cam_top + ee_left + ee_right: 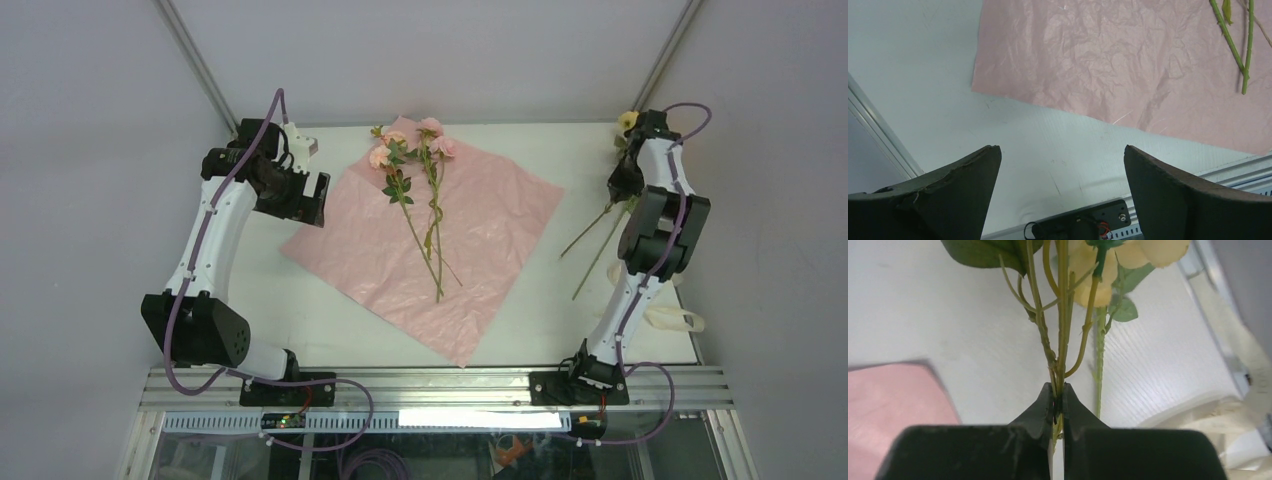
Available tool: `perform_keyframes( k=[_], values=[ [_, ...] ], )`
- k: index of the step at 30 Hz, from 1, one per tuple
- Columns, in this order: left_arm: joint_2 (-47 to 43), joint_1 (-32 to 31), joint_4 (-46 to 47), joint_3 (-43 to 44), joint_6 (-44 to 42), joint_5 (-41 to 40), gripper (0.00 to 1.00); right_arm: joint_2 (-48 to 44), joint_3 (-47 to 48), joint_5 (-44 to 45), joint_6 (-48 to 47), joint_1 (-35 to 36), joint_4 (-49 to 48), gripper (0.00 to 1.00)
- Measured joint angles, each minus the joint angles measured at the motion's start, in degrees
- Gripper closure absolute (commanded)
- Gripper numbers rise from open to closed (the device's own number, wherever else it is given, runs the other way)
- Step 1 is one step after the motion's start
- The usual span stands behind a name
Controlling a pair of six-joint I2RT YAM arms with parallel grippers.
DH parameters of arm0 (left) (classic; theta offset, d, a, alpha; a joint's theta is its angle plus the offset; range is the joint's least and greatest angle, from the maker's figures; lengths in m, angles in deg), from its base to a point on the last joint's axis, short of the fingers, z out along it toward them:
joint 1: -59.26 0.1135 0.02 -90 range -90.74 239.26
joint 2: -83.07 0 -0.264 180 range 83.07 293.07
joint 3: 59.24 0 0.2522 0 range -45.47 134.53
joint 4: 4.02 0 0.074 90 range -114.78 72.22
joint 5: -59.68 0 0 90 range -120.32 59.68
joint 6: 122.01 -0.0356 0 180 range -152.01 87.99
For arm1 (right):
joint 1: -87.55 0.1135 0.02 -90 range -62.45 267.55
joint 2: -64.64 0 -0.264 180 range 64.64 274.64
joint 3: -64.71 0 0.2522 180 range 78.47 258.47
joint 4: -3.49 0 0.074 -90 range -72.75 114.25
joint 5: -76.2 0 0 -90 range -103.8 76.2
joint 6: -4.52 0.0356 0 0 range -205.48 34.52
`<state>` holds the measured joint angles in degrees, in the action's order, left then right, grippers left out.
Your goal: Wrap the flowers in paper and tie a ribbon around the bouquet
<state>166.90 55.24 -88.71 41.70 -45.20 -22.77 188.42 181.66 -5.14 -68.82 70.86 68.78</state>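
Observation:
The paper lies to the left in the top view, so I will next move my right gripper up, to the left, then down onto the leafy stems of the pink flowers, and then release the yellow flowers.
The paper (490,220) lies flat in the middle of the table, pale pink face up, also in the left wrist view (1108,60). Pink flowers (415,150) rest on it, their stems (1233,45) pointing toward me. At the far right, my right gripper (624,178) (1058,387) is shut on the thin green stems (1062,330) of a yellow flower (627,120) (1153,250). Another stem (1098,365) runs beside the held ones. My left gripper (305,195) (1062,150) hangs open over bare table left of the paper, holding nothing. The cream ribbon (672,320) (1243,410) lies at the table's right edge.
Long stems (590,250) trail from the right gripper toward the near left, off the paper. The aluminium rail (430,385) with both arm bases runs along the near edge. Grey walls close in the table on the left, back and right.

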Motion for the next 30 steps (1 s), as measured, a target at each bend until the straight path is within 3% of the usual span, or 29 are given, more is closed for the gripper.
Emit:
perform_keyframes(
  k=[4, 11, 15, 19, 22, 29, 30],
  values=[
    [0.00, 0.00, 0.00, 0.00, 0.00, 0.02, 0.01, -8.50, 3.50, -3.93, -5.16, -0.31, 0.11, 1.00],
    [0.00, 0.00, -0.02, 0.00, 0.00, 0.04, 0.01, -30.60, 6.14, -21.70, -7.89, -0.42, -7.89, 1.00],
    [-0.07, 0.00, -0.02, 0.02, 0.00, 0.09, 0.01, -34.36, 10.51, -26.32, -9.75, 10.54, -7.63, 1.00],
    [-0.28, 0.00, -0.02, 0.11, 0.02, 0.24, 0.01, -28.81, 12.52, -28.52, -9.25, 28.35, -7.32, 1.00],
    [-0.68, 0.00, -0.07, 0.11, 0.02, 0.35, 0.01, -19.78, 12.70, -27.69, -6.12, 38.84, -7.30, 1.00],
    [-1.62, 0.00, -0.17, 0.11, 0.02, 0.52, 0.01, 4.11, 18.14, -20.74, 1.18, 49.99, -6.27, 1.00],
    [-1.77, 0.00, -0.20, 0.11, 0.02, 0.55, 0.01, 6.88, 19.39, -19.69, 1.53, 50.66, -5.84, 0.96]
  ],
)
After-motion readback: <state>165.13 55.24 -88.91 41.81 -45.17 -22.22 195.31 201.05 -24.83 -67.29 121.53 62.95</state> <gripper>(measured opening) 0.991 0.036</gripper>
